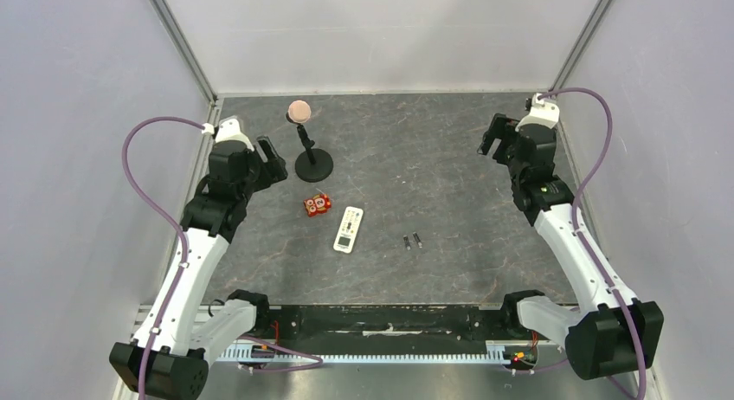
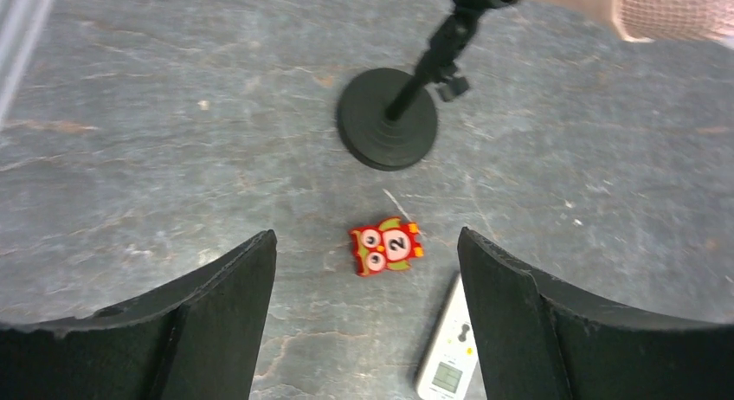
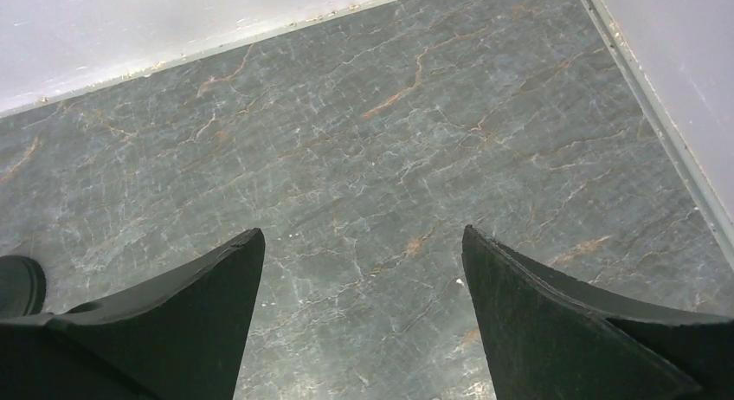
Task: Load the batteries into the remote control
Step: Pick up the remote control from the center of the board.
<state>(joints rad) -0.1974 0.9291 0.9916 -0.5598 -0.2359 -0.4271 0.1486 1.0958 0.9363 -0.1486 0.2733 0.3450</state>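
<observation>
I will shift my left gripper toward the right in the top view and down astride the remote's display half [image 1: 345,236] [image 2: 453,358], since the remote lies apart from its empty fingers.
The white remote control [image 1: 348,229] lies face up near the table's middle, display end toward the arms; the left wrist view catches its display end [image 2: 450,357] beside the right finger. Two slim dark batteries [image 1: 412,241] lie side by side just right of it. My left gripper [image 1: 271,162] hangs open at the left, apart from the remote, nothing between its fingers [image 2: 216,322]. My right gripper [image 1: 490,138] is open at the far right, over bare table, with its fingers [image 3: 537,322] wide apart.
A small red owl gadget [image 1: 317,206] [image 2: 387,247] lies left of the remote. A black round-based stand [image 1: 313,164] [image 2: 388,119] with a pink microphone on top [image 1: 299,111] stands behind it. Grey walls enclose the table on three sides.
</observation>
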